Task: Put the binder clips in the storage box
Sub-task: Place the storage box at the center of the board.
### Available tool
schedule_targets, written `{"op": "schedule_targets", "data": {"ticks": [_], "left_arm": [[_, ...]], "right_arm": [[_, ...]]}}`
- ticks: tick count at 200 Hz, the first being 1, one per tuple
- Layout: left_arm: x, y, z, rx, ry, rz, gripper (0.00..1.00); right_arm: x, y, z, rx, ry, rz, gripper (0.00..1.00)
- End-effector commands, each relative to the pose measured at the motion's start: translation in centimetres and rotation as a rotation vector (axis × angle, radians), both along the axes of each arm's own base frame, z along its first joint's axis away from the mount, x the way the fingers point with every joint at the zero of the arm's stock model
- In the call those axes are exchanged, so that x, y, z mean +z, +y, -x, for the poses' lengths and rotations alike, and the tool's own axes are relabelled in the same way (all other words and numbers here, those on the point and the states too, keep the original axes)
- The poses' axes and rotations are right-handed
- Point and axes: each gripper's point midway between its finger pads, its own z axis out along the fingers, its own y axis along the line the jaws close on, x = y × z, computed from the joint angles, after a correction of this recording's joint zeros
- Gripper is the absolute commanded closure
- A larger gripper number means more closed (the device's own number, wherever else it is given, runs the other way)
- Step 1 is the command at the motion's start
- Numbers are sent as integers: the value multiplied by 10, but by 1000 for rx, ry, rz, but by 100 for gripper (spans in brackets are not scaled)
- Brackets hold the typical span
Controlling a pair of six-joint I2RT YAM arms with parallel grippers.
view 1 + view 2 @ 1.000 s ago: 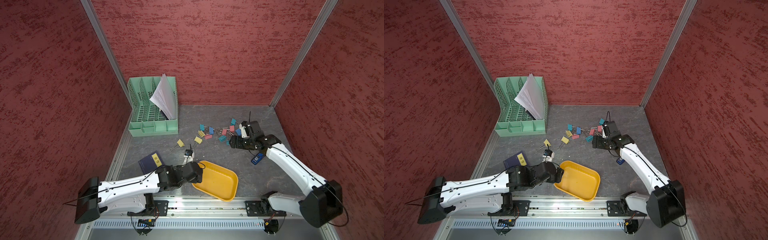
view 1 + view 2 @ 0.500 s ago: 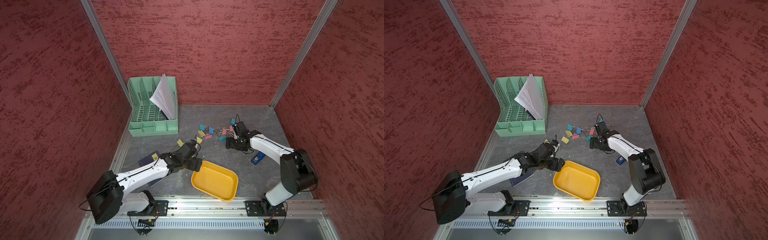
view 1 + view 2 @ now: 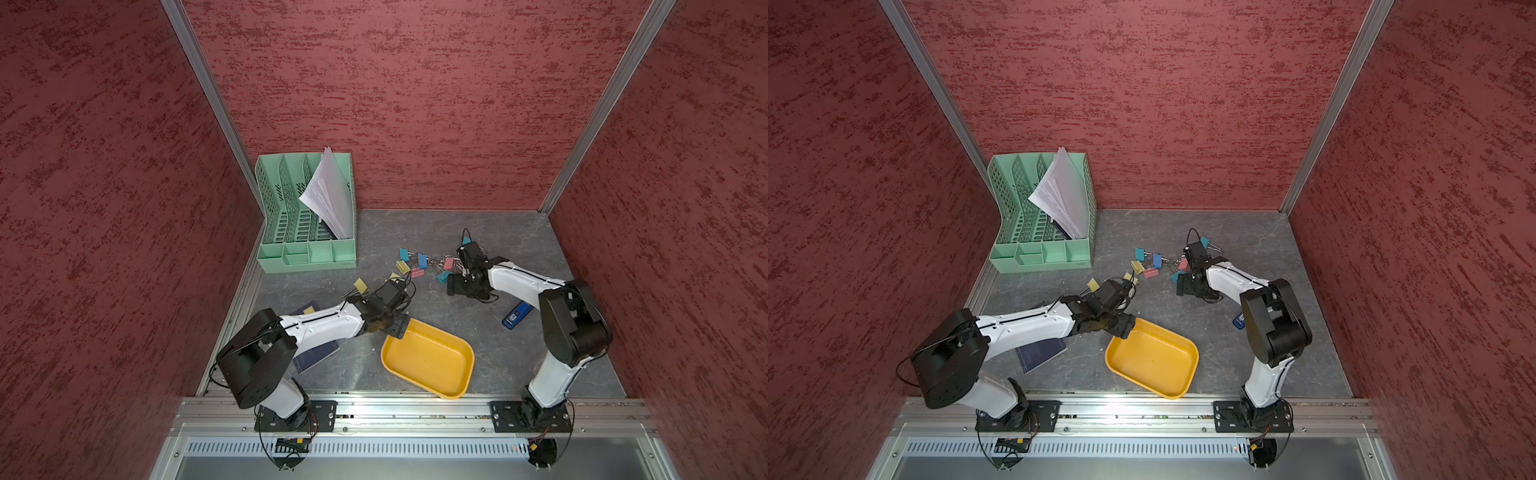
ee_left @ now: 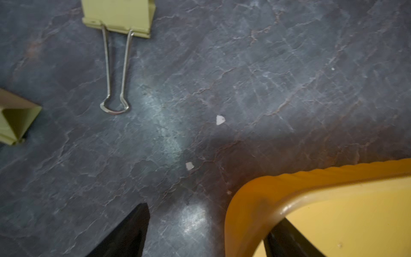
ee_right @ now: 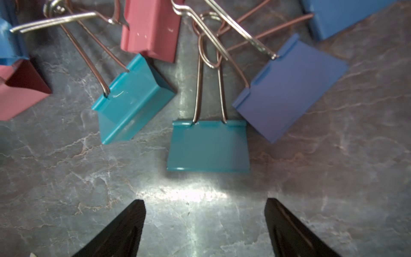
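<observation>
My right gripper should next ease outward and down over the nearest teal clip's body; its open gap spans that width.
The yellow-orange storage box lies empty at the front centre. My left gripper is open at its far left corner. In the left wrist view one finger is inside the box and one outside, with a wide gap to the wall; the left gripper holds nothing. Several binder clips lie scattered behind the box, and two yellow ones are near the left gripper. My right gripper is open just short of a teal clip.
A mint green file organizer holding papers stands at the back left. A blue stapler lies by the right arm. A dark notebook lies under the left arm. Red walls close in three sides.
The right gripper has moved left, up to the clip cluster. The left gripper has shifted slightly back along the box's left corner, and both grippers have moved down.
</observation>
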Motion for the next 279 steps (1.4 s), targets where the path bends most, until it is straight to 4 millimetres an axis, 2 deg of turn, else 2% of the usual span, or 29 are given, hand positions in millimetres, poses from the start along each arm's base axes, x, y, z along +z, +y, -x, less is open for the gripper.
{"op": "schedule_targets", "data": {"ticks": [1, 27, 50, 67, 101, 128, 176, 235, 260, 279], "left_arm": [[-7, 32, 0, 150, -7, -57, 25], [-7, 48, 10, 252, 3, -75, 28], [-1, 40, 25, 274, 12, -31, 28], [-6, 39, 39, 317, 41, -31, 32], [-21, 34, 70, 375, 85, -42, 32], [-28, 33, 85, 397, 102, -27, 32], [-22, 19, 97, 395, 108, 27, 32], [-10, -19, 117, 344, 138, 110, 30], [-11, -14, 117, 354, 129, 66, 23], [-3, -9, 115, 360, 113, 72, 17]], "right_arm": [[4, -2, -16, 0, -36, 24, 11], [0, -2, -18, 0, -27, 35, 11], [-3, -3, -18, 2, -22, 44, 13], [-5, -3, -19, 2, -19, 50, 14], [-11, -5, -20, 10, -8, 70, 16], [-16, -8, -24, 2, -6, 87, 19], [-25, -9, -26, 1, 8, 106, 29], [-29, -11, -25, -3, 4, 118, 35], [-31, -11, -26, -4, 2, 119, 40], [-31, -12, -25, 3, 0, 125, 44]]}}
